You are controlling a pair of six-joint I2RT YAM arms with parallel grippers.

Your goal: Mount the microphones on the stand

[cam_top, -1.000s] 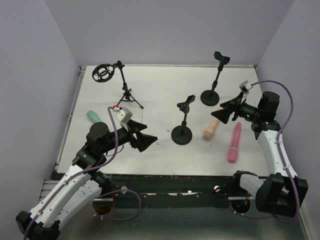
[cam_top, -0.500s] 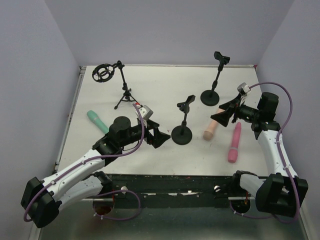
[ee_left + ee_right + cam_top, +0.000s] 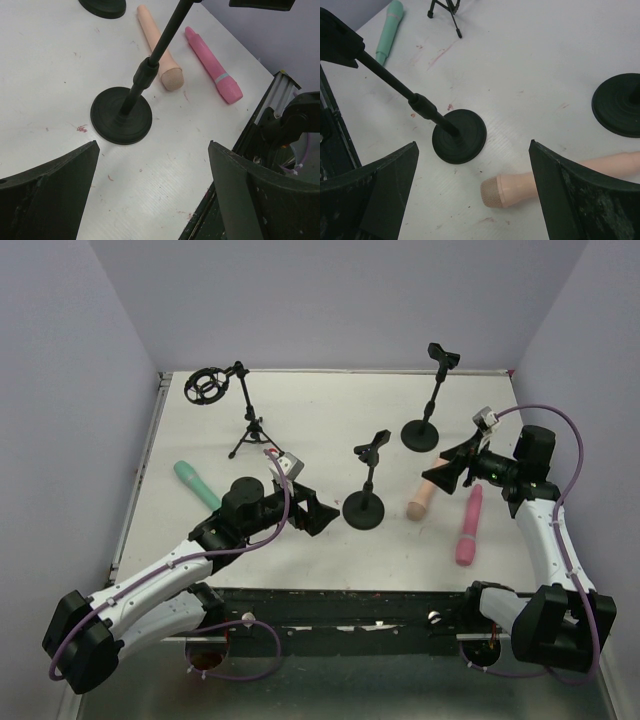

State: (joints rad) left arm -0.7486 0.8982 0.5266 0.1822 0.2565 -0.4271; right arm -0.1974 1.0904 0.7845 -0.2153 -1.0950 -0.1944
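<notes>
The pink microphone's handle [image 3: 474, 502] is slimmer than the microphone's head, so next my right gripper turns, moves toward the right in the top view and lowers over it.
The peach microphone [image 3: 423, 496] lies on the table right of the near round-base stand [image 3: 364, 508]; it also shows in the right wrist view [image 3: 560, 179] and the left wrist view [image 3: 159, 47]. The pink microphone [image 3: 469, 525] lies right of it, seen in the left wrist view [image 3: 212, 66] too. The teal microphone [image 3: 195, 483] lies at the left, in the right wrist view [image 3: 388, 32] as well. My left gripper [image 3: 313, 512] is open and empty, just left of the near stand [image 3: 122, 115]. My right gripper [image 3: 445, 468] is open and empty above the peach microphone.
A second round-base stand [image 3: 421, 432] stands behind the right side. A tripod stand [image 3: 254, 435] with a ring shock mount [image 3: 206, 386] stands at the back left. The near table edge [image 3: 235, 160] lies close by the left gripper.
My left arm has swung right from the left side and now sits beside the near stand. My right gripper has barely moved.
</notes>
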